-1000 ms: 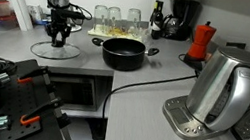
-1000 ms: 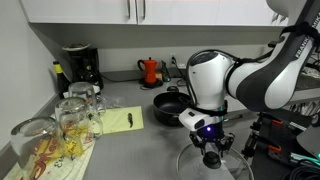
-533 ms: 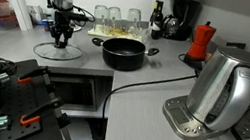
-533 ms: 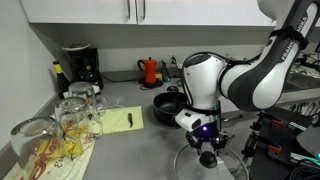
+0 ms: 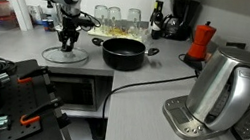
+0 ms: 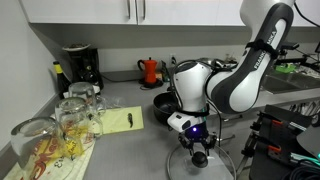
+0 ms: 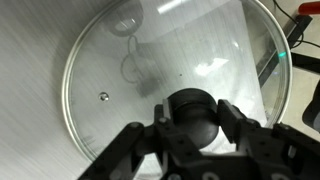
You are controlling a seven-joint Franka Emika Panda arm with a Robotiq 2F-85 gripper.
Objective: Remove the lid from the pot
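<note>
My gripper lowers the held glass lid (image 5: 77, 58) down onto the clear counter beside the black pot next and releases the knob, since that counter lies just below my gripper.
The glass lid (image 5: 77, 58) with its thin metal rim sits low over the counter, left of the black pot (image 5: 124, 52); it also shows in an exterior view (image 6: 178, 166). The pot stands open and uncovered (image 6: 168, 102). My gripper (image 5: 67, 45) points straight down, and its fingers are closed on either side of the lid's black knob (image 7: 190, 110). The glass disc (image 7: 130, 70) fills the wrist view. My gripper also shows in an exterior view (image 6: 198, 158). I cannot tell whether the lid touches the counter.
A steel kettle (image 5: 221, 90) stands at the near right, and its black cable (image 5: 143, 81) crosses the counter. A red moka pot (image 5: 203, 40) and a coffee maker (image 6: 80, 65) stand at the back. Drinking glasses (image 6: 70, 115) and a yellow cloth under them (image 6: 122, 120) are nearby.
My gripper and the lid have moved together across the counter towards the pot. The pot has not moved.
</note>
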